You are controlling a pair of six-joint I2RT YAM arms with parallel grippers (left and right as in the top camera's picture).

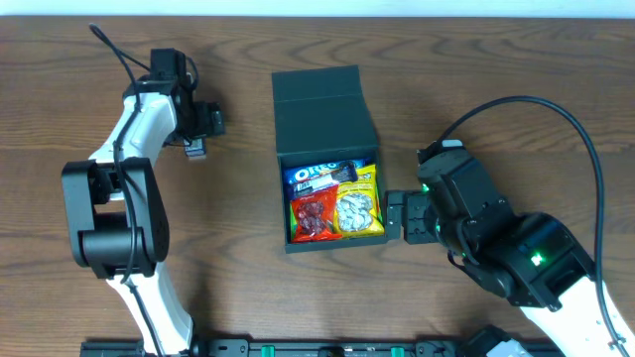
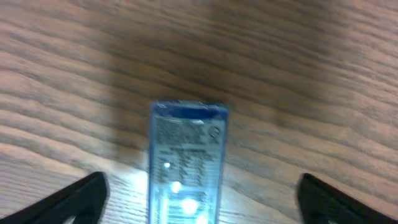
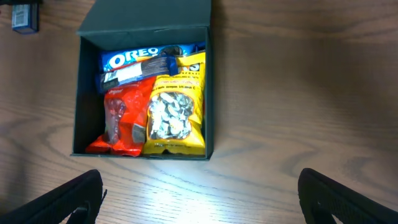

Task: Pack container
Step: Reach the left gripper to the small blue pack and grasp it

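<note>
The small blue packet (image 2: 186, 165) lies flat on the wood below, so the left gripper will next move down over it, with one open finger beside each long side.
The dark teal container (image 1: 281, 203) stands open at the table's middle, its flap lid (image 1: 319, 97) folded back. Inside lie an Oreo packet (image 1: 316, 175), a red packet (image 1: 313, 215), a yellow packet (image 1: 357, 205) and a dark bar (image 3: 140, 70). The right wrist view shows the container (image 3: 209, 93) too. My left gripper (image 1: 201, 134) is open, and its fingers (image 2: 199, 205) straddle a small blue packet (image 2: 186, 162) lying flat on the wood. My right gripper (image 1: 394, 218) is open and empty just right of the container, high over bare wood (image 3: 205, 199).
The small blue packet also shows at the top left corner of the right wrist view (image 3: 22, 17). The table is brown wood. A black rail runs along the front edge (image 1: 327, 347).
</note>
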